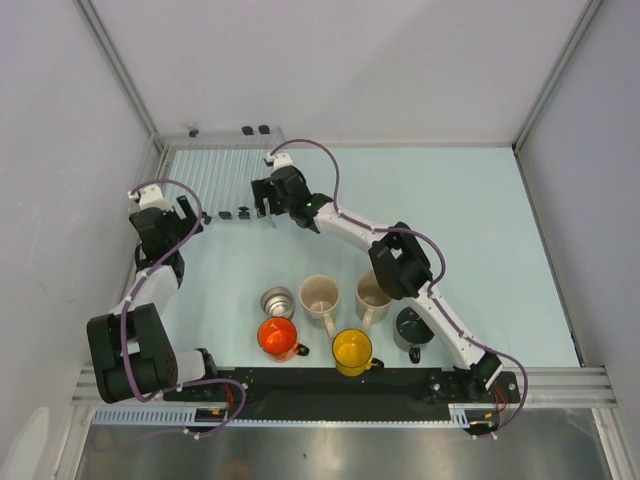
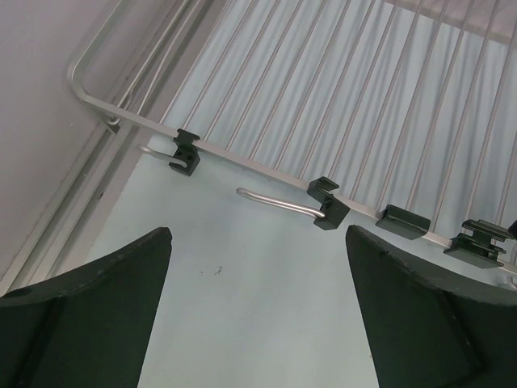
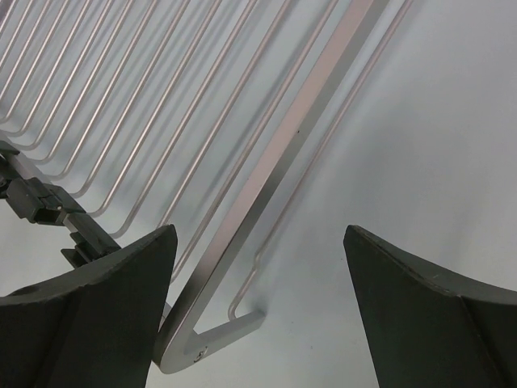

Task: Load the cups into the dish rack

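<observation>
My right gripper should stay at the rack's near corner and close on the rack's bar, already between its fingers.
The dish rack point(image 1: 215, 175) lies flat at the far left, with nothing on its wires. Six cups stand near the front: steel cup point(image 1: 277, 301), two beige mugs point(image 1: 320, 295) point(image 1: 372, 292), dark grey mug point(image 1: 411, 326), orange mug point(image 1: 277, 338), yellow mug point(image 1: 351, 350). My left gripper point(image 1: 186, 214) is open and empty at the rack's near-left edge; its view shows the rack point(image 2: 323, 97) beyond the gripper point(image 2: 258, 242). My right gripper point(image 1: 263, 196) is open and empty over the rack's near-right corner; the rack's frame bar point(image 3: 283, 145) runs between the fingers of the gripper point(image 3: 257, 236).
Black clips point(image 2: 329, 212) sit along the rack's near edge. The left wall point(image 1: 60, 150) stands close beside the rack. The right arm point(image 1: 400, 265) stretches over the table above the cups. A black rail point(image 1: 330, 382) runs along the near edge.
</observation>
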